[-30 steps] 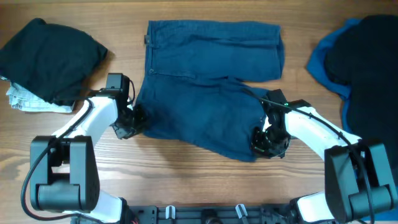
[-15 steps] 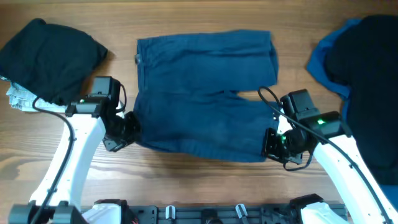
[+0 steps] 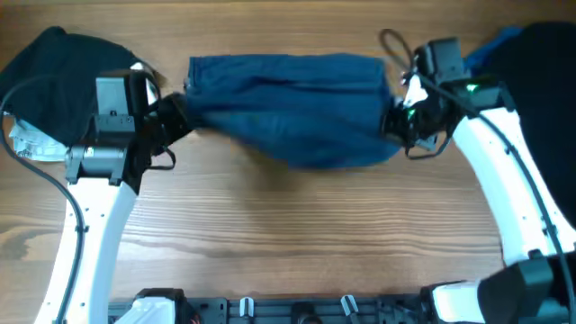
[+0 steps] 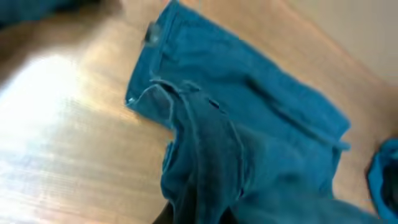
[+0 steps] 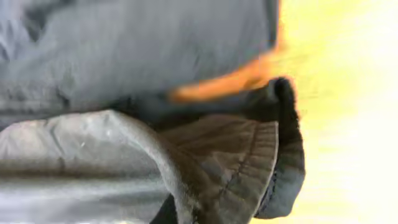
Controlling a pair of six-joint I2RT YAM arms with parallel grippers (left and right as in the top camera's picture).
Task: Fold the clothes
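The far half of the shorts still lies uncovered on the table, so the right gripper will next bring the held edge of the shorts outward over the shorts' far corner [image 3: 376,68] and let go of it there.
A pair of blue denim shorts [image 3: 288,108] hangs stretched between my two grippers at the back middle of the table, its near half lifted over the far half. My left gripper [image 3: 173,121] is shut on the shorts' left edge. My right gripper [image 3: 396,121] is shut on the right edge. In the left wrist view the shorts [image 4: 249,124] spread away from the jaws, with a fold rising into them at the bottom edge. In the right wrist view the shorts fill the left and middle of the frame, with bare table at the right.
A black garment [image 3: 63,81] lies at the back left over a white cloth [image 3: 31,144]. A black and blue pile of clothes [image 3: 531,63] lies at the back right. Bare wood [image 3: 288,234] shows in front.
Both grippers have lifted the near edge of the shorts and carried it toward the far edge. The shorts went from flat on the table to a raised, folded band.
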